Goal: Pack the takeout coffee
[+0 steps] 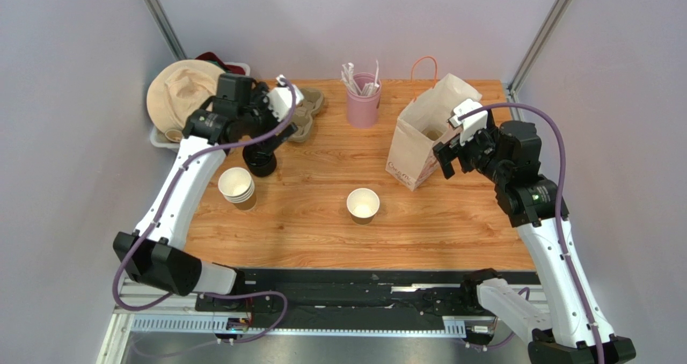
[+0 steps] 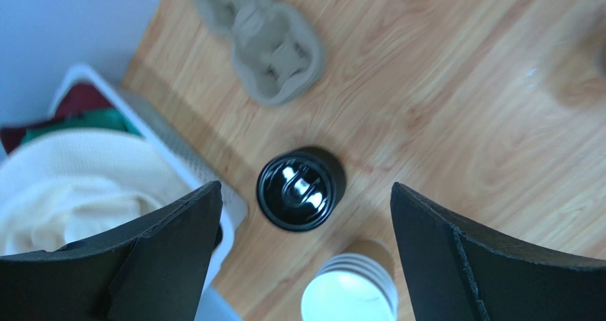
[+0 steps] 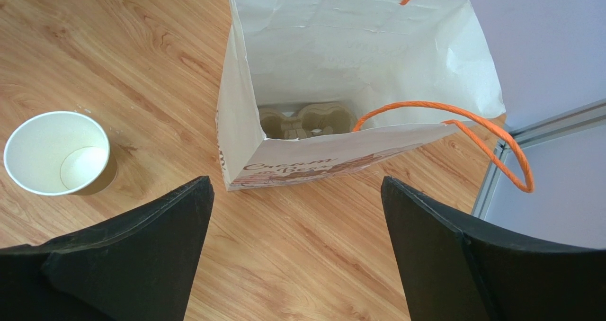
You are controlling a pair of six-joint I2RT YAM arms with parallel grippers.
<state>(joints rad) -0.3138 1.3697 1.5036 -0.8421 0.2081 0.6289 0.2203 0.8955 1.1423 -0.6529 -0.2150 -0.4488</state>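
My left gripper will next move down astride the black lid's rim by the basket [image 1: 247, 151] [image 2: 263, 206], since that rim is below the gripper and its open fingers are still high above.
The takeout coffee cup [image 1: 363, 204], brown outside and white inside, stands open and alone at the table's middle front; it also shows in the right wrist view [image 3: 57, 153]. A stack of black round lids [image 1: 260, 163] stands on the table at the left. My left gripper [image 1: 263, 144] is open and hovers over the stack of lids [image 2: 301, 189], which sits between its fingers in the left wrist view, not touched. My right gripper [image 1: 446, 159] is open and empty beside the white paper bag [image 1: 422, 134]. The bag [image 3: 355, 65] stands open with a cardboard cup carrier [image 3: 306, 120] inside.
A nested stack of paper cups [image 1: 237, 188] stands just near of the stack of lids. A grey cardboard carrier [image 1: 306, 110] lies behind it. A pink cup of white sticks [image 1: 363, 100] stands at the back. A white basket with a cream cloth [image 1: 181, 90] sits at the far left.
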